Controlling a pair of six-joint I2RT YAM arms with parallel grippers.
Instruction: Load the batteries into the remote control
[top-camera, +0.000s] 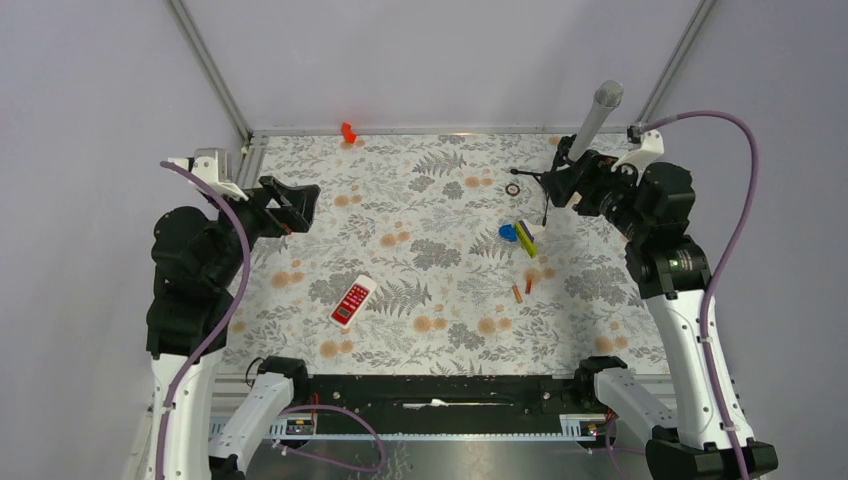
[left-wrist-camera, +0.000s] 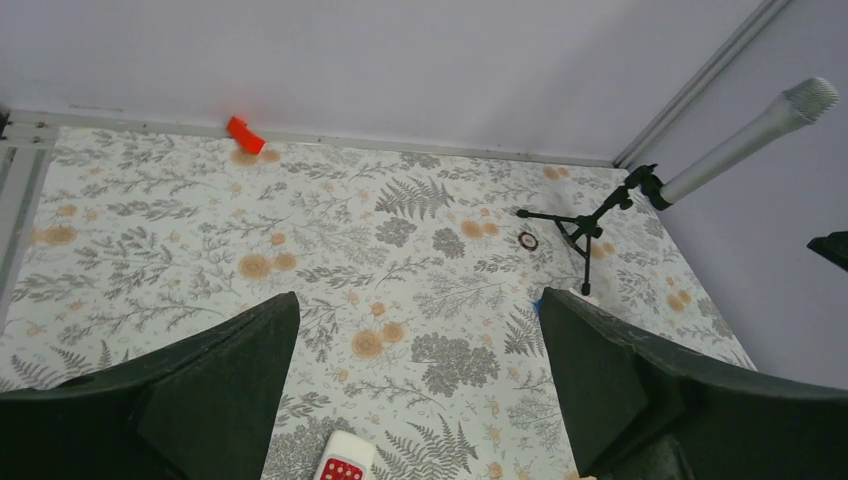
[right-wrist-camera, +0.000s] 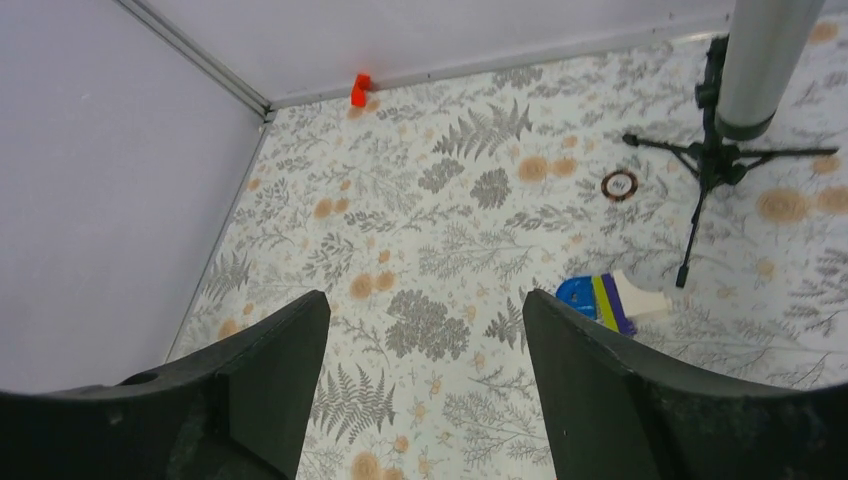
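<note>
I should next bring my left gripper's open fingers down and back to the white remote control and close them across the remote control's narrow middle (top-camera: 352, 302).
The white remote control (top-camera: 353, 300) lies red face up on the patterned mat, left of centre; its top end shows at the bottom of the left wrist view (left-wrist-camera: 345, 463). Two small orange-copper batteries (top-camera: 522, 289) lie side by side on the mat right of centre. My left gripper (top-camera: 296, 205) is open and empty, raised over the mat's back left. My right gripper (top-camera: 557, 183) is open and empty, raised over the back right near the microphone stand. In both wrist views the jaws stand wide apart with nothing between them.
A blue disc (top-camera: 508, 232) and a yellow-green and dark block (top-camera: 525, 239) lie beside a small white piece (right-wrist-camera: 640, 296). A microphone on a black tripod (top-camera: 596, 120) stands at back right, a small dark ring (top-camera: 513, 189) near it. A red block (top-camera: 348, 131) sits at the back wall.
</note>
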